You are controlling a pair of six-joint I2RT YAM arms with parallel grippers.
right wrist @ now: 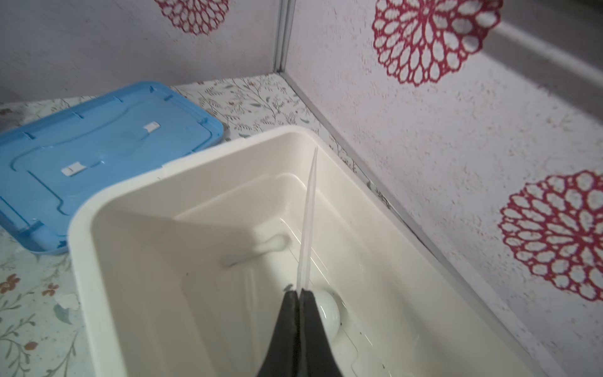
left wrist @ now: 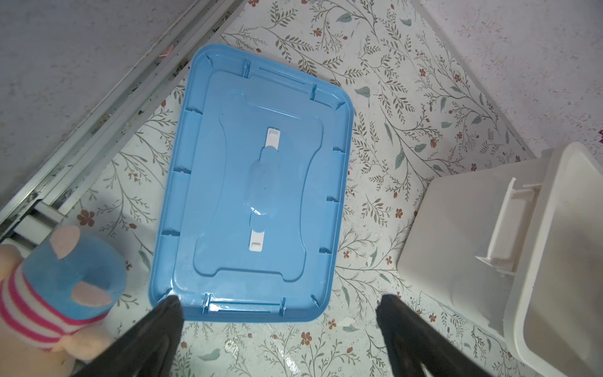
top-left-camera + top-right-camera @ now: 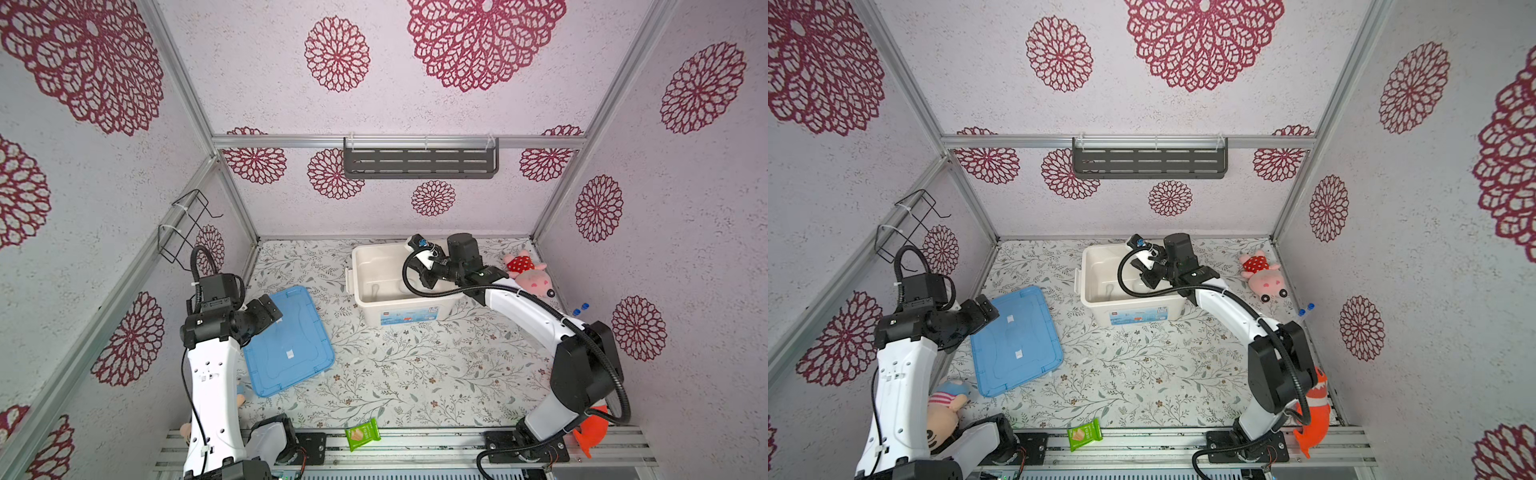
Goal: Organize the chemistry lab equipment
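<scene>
Next, my right gripper goes down and outward past the dish and releases the tube on the bare bottom of the bin along its back side (image 3: 396, 270) (image 1: 322, 272), below and outward of the gripper.
My right gripper (image 1: 298, 291) is shut on a thin translucent tapered tube (image 1: 308, 212) and holds it over the open white bin (image 1: 78, 235). The tapered tube juts out past the fingertips toward the bin's far corner. A round white ceramic dish (image 1: 328, 313) lies on the bin floor just beyond the fingers. Two clear tubes with blue caps (image 3: 581, 309) lie at the table's right edge in both top views. Above the blue lid (image 2: 261, 182) my left gripper (image 2: 279, 302) hangs open, holding nothing.
The white bin (image 3: 353, 266) stands at the back, the blue lid (image 3: 291, 345) to its left. A pink pig plush (image 3: 528, 274) lies right of the bin. Near the front are a green snack packet (image 3: 363, 434), an orange plush (image 3: 1312, 411) and a blue-hatted plush (image 2: 65, 271).
</scene>
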